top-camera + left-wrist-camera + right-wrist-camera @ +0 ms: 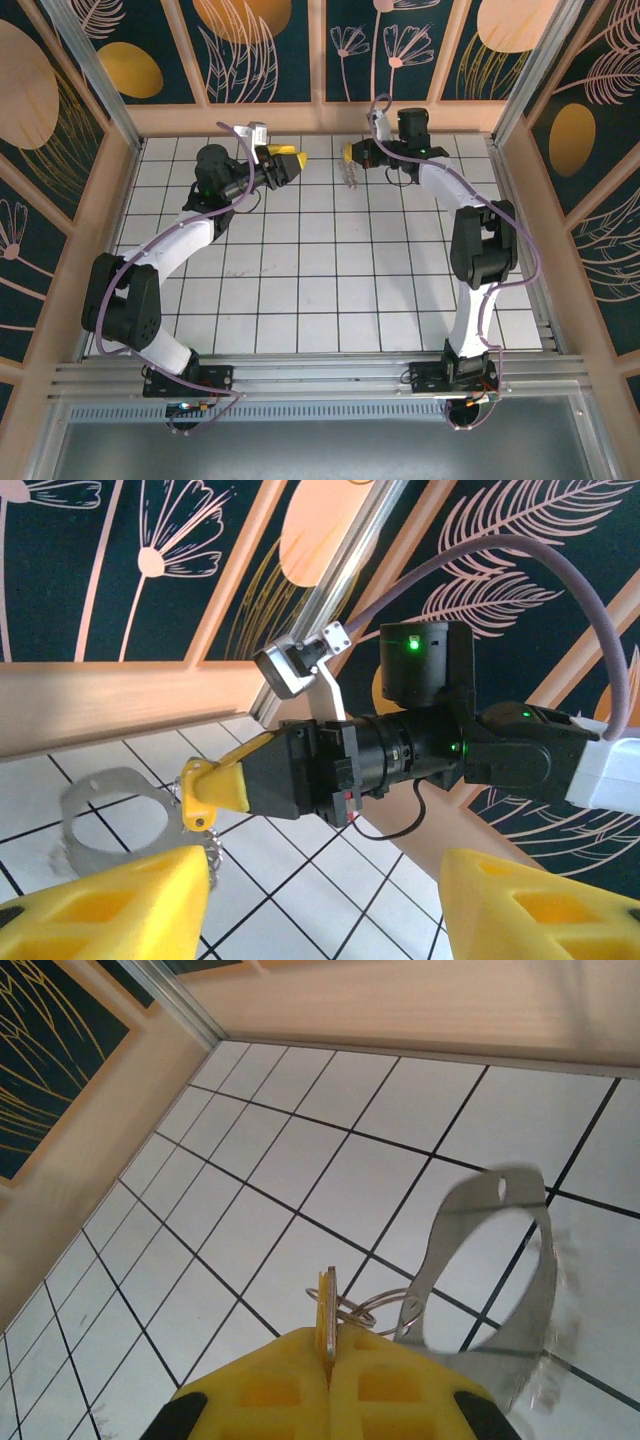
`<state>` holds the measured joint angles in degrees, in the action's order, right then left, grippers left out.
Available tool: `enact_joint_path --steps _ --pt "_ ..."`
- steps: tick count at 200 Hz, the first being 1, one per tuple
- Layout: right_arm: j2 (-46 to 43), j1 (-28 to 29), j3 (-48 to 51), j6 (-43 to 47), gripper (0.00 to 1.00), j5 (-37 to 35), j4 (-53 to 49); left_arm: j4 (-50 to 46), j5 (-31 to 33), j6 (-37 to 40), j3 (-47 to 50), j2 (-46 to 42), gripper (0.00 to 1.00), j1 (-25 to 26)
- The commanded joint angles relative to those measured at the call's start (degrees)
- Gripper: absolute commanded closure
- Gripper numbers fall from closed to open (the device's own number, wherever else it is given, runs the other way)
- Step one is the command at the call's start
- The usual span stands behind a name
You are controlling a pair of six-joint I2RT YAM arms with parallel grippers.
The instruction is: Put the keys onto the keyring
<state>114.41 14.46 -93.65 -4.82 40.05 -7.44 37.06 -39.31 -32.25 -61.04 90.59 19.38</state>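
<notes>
The keyring has room on the bare tiles in the middle of the floor, so the right gripper will bring the key (327,1305) down and back there from the wooden wall and let go of it.
My right gripper (349,152) is shut on the key (327,1305), which stands edge-on between the yellow fingertips (270,1390), its yellow-orange head against its silver metal. Small wire rings link the key to the keyring (465,1200), a wide silvery loop that hangs below the right gripper (330,1345) over the white tiles. In the top view the keyring (349,176) dangles under that gripper at the back of the floor. My left gripper (293,163) faces it from the left, open, with nothing between its fingers. In the left wrist view, the left gripper (320,905) frames the right gripper (205,790) and the keyring (110,777).
A wooden wall (320,118) runs just behind both grippers, with aluminium posts (90,70) at the corners. The white tiled floor (320,280) stretches toward the arm bases. A purple cable (560,570) loops over the right arm.
</notes>
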Motion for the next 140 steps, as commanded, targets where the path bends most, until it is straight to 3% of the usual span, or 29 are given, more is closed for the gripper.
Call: enact_joint_path --steps 1,102,140 --pt "0.37 1.04 -1.98 -0.69 1.0 0.91 0.61 1.61 0.74 -0.36 0.74 -1.82 0.38 -0.64" --pt "-2.47 9.7 21.19 -12.92 1.0 -2.04 16.79 5.3 1.82 -6.6 4.49 -3.0 0.38 -0.63" --pt "-2.99 12.77 28.24 -18.64 1.0 -3.73 23.16 1.78 2.2 -8.18 4.53 -3.51 0.38 -0.63"
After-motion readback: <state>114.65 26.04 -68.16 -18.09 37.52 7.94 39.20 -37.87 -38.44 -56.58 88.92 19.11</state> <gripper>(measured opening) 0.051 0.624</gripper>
